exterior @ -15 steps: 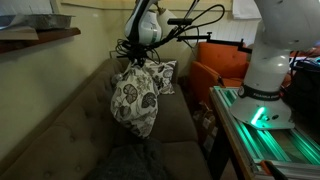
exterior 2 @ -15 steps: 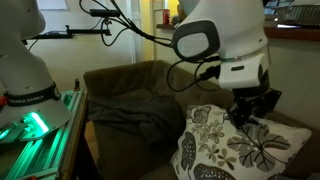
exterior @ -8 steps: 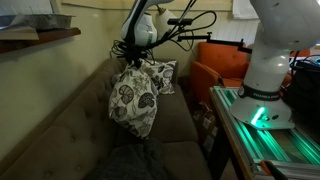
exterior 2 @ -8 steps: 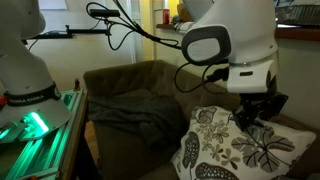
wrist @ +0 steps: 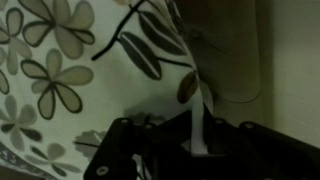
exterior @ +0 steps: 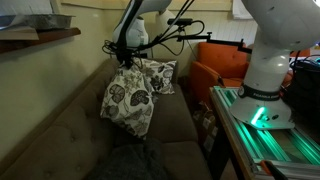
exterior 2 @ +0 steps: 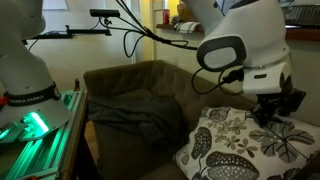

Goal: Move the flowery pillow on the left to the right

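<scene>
The robot's gripper will next move outward, lean the pillow's pinched corner against the couch back just outward of it and let go, since the pillow hangs tilted.
My gripper [exterior: 128, 62] is shut on the top corner of the flowery pillow [exterior: 125, 100], a cream pillow with dark leaf and flower prints. The pillow rests tilted on the brown couch seat [exterior: 60, 130]. In an exterior view the gripper [exterior 2: 275, 108] stands above the pillow [exterior 2: 235, 150] at the frame's right edge. In the wrist view the pillow [wrist: 60, 70] fills the left side, and a white strip of its edge is pinched between my dark jaws [wrist: 195, 150]. A second flowery pillow [exterior: 160, 75] leans on the couch back behind it.
A dark grey blanket [exterior 2: 130, 115] lies crumpled on the couch seat and also shows in an exterior view [exterior: 130, 160]. The robot base with green lights [exterior: 262, 105] stands beside the couch. An orange chair [exterior: 215, 70] is behind it. A wooden shelf [exterior: 40, 35] hangs above the couch.
My gripper has moved the pillow's top toward the couch back. The pillow has swung and tilted more.
</scene>
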Tool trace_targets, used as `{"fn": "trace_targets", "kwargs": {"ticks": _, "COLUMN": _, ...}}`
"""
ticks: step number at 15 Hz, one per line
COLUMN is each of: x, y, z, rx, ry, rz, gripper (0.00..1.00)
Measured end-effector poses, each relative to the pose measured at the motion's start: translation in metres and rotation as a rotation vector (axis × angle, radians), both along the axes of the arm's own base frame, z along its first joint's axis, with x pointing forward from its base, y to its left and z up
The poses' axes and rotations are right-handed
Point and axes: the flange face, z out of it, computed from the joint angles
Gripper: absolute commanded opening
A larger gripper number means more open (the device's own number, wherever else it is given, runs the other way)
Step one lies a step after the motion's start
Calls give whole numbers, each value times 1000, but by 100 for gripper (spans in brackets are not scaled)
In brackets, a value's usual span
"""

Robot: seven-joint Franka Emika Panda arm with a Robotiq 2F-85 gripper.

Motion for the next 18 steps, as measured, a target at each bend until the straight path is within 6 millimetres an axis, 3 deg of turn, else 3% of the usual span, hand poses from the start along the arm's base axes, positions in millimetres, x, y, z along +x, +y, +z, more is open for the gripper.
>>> {"fn": "trace_targets", "kwargs": {"ticks": 4, "x": 45, "y": -1, "z": -3, "rx": 36, "ry": -92, "rz": -72, "gripper": 2}}
{"fn": "trace_targets", "kwargs": {"ticks": 8, "x": 70, "y": -18, "z": -2, "rx": 78, "ry": -156, "rz": -147, "gripper": 2}}
{"fn": "trace_targets", "kwargs": {"ticks": 9, "x": 74, "y": -24, "z": -3, "rx": 89, "ry": -171, "rz": -165, "gripper": 34}}
{"fn": "trace_targets", "kwargs": {"ticks": 10, "x": 77, "y": -29, "z": -4, "rx": 98, "ry": -177, "rz": -179, "gripper": 35}}
{"fn": "trace_targets", "kwargs": {"ticks": 12, "x": 80, "y": -40, "z": -3, "rx": 79, "ry": -180, "rz": -190, "gripper": 48}}
{"fn": "trace_targets", "kwargs": {"ticks": 15, "x": 86, "y": -50, "z": 22, "rx": 2, "ry": -190, "rz": -189, "gripper": 68}}
{"fn": "trace_targets", "kwargs": {"ticks": 18, "x": 95, "y": -37, "z": 58, "rx": -48, "ry": -181, "rz": -163, "gripper": 89}}
